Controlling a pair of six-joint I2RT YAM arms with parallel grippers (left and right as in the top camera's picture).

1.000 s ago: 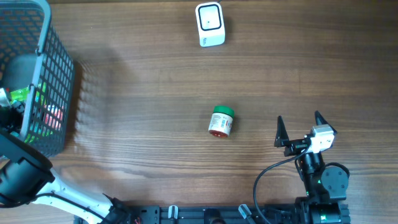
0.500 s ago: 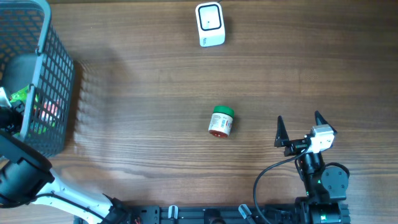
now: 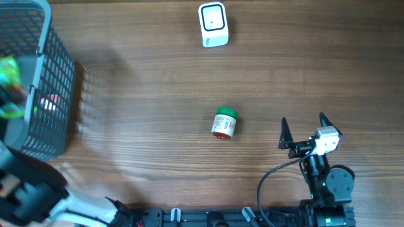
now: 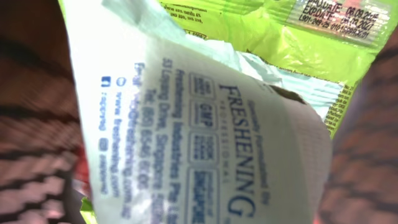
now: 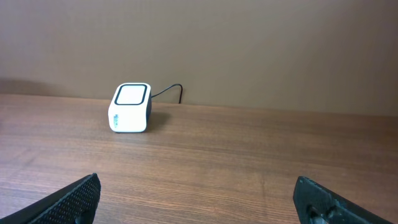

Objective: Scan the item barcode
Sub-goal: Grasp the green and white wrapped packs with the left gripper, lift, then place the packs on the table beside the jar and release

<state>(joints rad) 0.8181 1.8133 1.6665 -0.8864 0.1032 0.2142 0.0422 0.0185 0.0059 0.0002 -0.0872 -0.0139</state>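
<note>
The packet (image 3: 9, 68) goes in my left gripper to the right in the overhead view to the bare tabletop (image 3: 201, 113) beside the jar next, for lowering and release.
A green and white packet (image 4: 205, 124) printed with blue text fills the left wrist view and hides the fingers there. In the overhead view the packet (image 3: 9, 68) is blurred, above the grey basket (image 3: 57, 82) at the far left, with my left gripper (image 3: 11, 91) shut on it. Its barcode is out of view. The white scanner (image 3: 213, 24) stands at the back middle, and the right wrist view shows the scanner (image 5: 130, 107) ahead and to the left. My right gripper (image 3: 305, 129) is open and empty near the front right, its jaws wide apart (image 5: 199, 199).
A small jar with a green lid (image 3: 224, 122) lies on its side in the middle of the wooden table (image 3: 145, 82). A pink item (image 3: 49, 101) sits inside the basket. The scanner's cable runs off toward the back wall.
The left gripper closed on the green packet in the basket and has lifted it upward in the overhead view. The right arm has not moved.
</note>
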